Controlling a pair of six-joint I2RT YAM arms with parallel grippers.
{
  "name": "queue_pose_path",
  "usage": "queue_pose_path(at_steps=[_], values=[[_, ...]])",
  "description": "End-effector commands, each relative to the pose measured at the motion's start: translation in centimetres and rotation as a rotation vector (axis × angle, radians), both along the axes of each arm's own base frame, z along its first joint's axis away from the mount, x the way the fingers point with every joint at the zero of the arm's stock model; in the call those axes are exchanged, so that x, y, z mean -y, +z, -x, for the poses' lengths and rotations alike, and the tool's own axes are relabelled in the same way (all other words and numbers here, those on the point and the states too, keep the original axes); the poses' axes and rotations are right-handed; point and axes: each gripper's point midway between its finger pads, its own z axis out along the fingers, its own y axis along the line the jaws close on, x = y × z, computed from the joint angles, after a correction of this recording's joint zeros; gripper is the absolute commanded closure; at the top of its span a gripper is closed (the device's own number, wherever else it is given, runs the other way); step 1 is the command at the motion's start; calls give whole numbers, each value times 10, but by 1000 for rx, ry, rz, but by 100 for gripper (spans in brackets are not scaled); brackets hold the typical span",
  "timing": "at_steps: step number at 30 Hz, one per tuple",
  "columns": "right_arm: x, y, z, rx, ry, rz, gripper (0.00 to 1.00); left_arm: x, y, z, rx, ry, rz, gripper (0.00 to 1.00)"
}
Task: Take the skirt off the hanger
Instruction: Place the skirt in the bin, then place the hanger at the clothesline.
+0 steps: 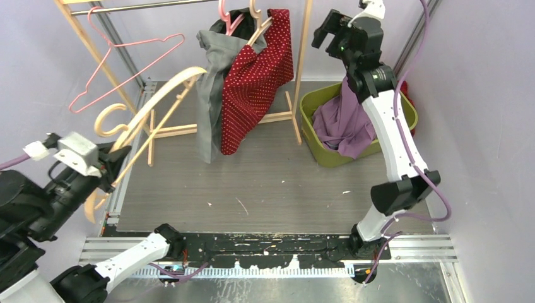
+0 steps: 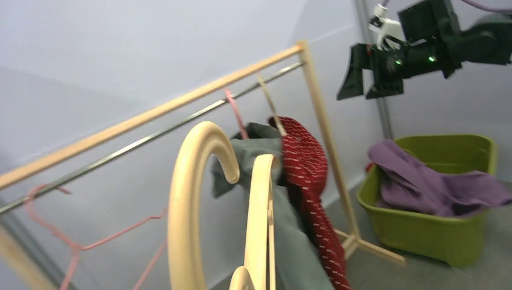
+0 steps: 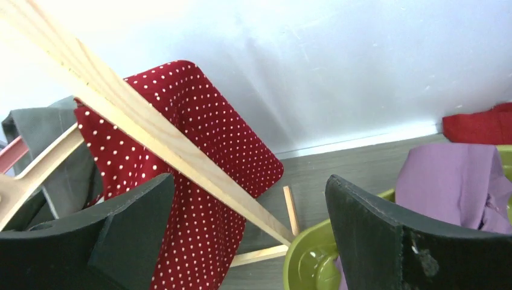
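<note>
The rack's bar point(image 1: 153, 5) point(image 2: 121, 152) is bare beside the empty pink hanger, so my left gripper should next move outward, bring the wooden hanger's hook over it there and release.
A red white-dotted skirt point(image 1: 255, 82) hangs on a wooden hanger point(image 1: 260, 30) on the rack, beside a grey garment point(image 1: 211, 82) on a pink hanger. Both also show in the left wrist view, the skirt point(image 2: 308, 175) and the grey garment point(image 2: 290, 241). My left gripper point(image 1: 113, 161) at the far left is shut on a bare cream wooden hanger point(image 1: 158, 101), which fills the left wrist view point(image 2: 187, 205); its fingers are hidden there. My right gripper point(image 1: 325, 35) is open and empty, high beside the rack's right post point(image 3: 157, 133), with the skirt point(image 3: 199, 157) behind its fingers point(image 3: 121, 229).
A green bin point(image 1: 307, 107) holding purple cloth point(image 1: 344, 123) stands right of the rack, below my right arm. An empty pink wire hanger point(image 1: 120, 63) hangs at the rack's left end. The rack's wooden feet point(image 1: 183, 130) rest on the grey mat.
</note>
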Motion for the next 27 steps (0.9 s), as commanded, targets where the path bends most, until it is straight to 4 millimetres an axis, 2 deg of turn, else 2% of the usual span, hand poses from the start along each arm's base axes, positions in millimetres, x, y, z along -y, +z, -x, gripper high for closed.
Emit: queue_pose_path(at_steps=[1,6,10,13,17,19,22,25,27], values=[[-9,-33,-41,-68,1,78,0,-22,25,-17,50,165,8,100],[0,-46,-80,-58,-66,168,0,-27,54,-36,103,248,14,100],[14,-47,-103,-41,-118,201,0,-30,60,-68,120,359,-67,100],[27,-48,-115,-34,-163,193,0,-20,70,-95,143,400,-104,100],[33,-49,-124,-19,-176,173,0,2,84,-130,173,408,-106,100],[38,-51,-126,-17,-184,175,0,11,83,-146,171,416,-123,100],[45,-54,-132,-12,-196,166,0,21,68,-180,134,432,-123,100],[53,-55,-138,-5,-205,155,0,9,60,-214,113,481,7,100],[60,-55,-142,0,-217,145,0,8,59,-232,113,497,30,100]])
